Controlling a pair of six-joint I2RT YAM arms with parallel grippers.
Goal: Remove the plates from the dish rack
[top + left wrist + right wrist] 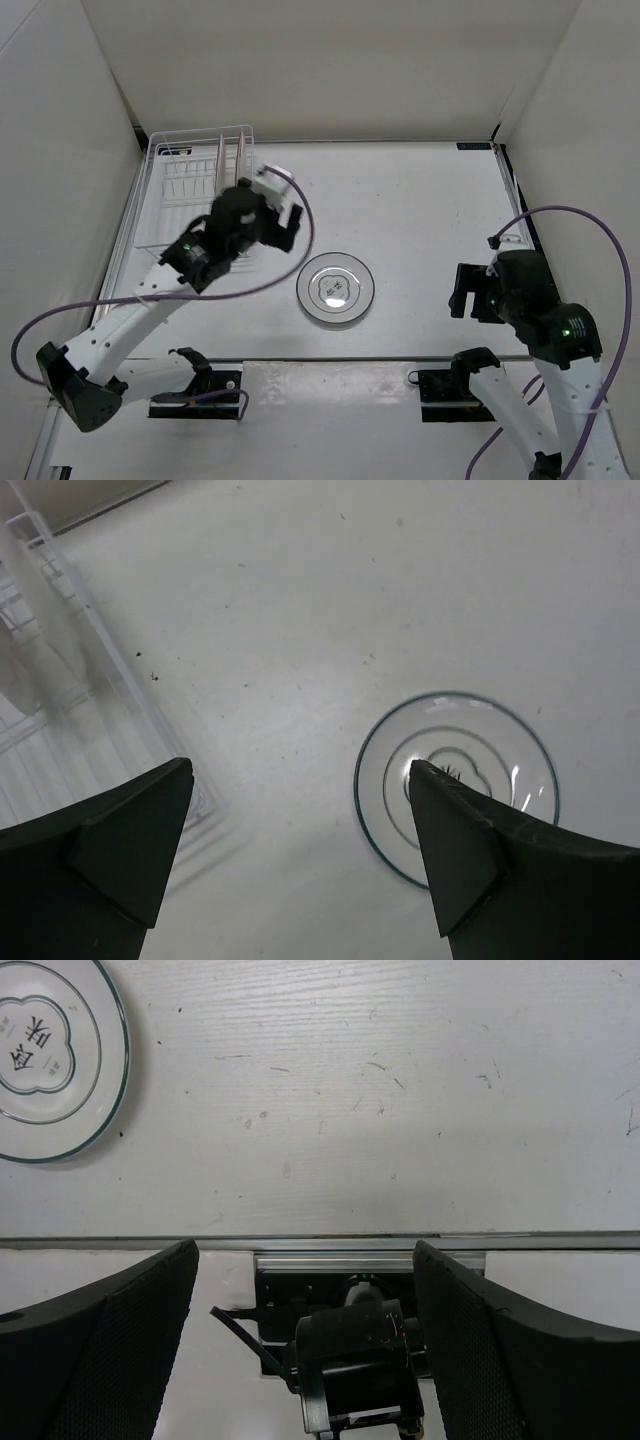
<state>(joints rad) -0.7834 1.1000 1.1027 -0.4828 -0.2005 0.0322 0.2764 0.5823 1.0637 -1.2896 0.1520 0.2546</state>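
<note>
Next, my left gripper swings outward over the rack [175,195] and down onto the inner plate's rim [220,160], since that plate stands to the gripper's left in the top view.
A white plate [336,289] with a grey ring and a small centre motif lies flat on the table, near the middle. It also shows in the left wrist view as the plate [455,780] and in the right wrist view as the plate [50,1050]. The white wire dish rack [175,195] stands at the far left, with two plates edge-on between its tines, one [219,160] beside the other [243,155]. My left gripper [288,225] hovers open and empty between rack and flat plate; its gripper [300,770] holds nothing. My right gripper [464,292] is open and empty at the near right.
The rack's wire wall [110,690] runs along the left of the left wrist view. White walls enclose the table on three sides. A seam [320,1242] crosses the table near the front edge, and under the right gripper [305,1250] sits its own arm base [355,1360].
</note>
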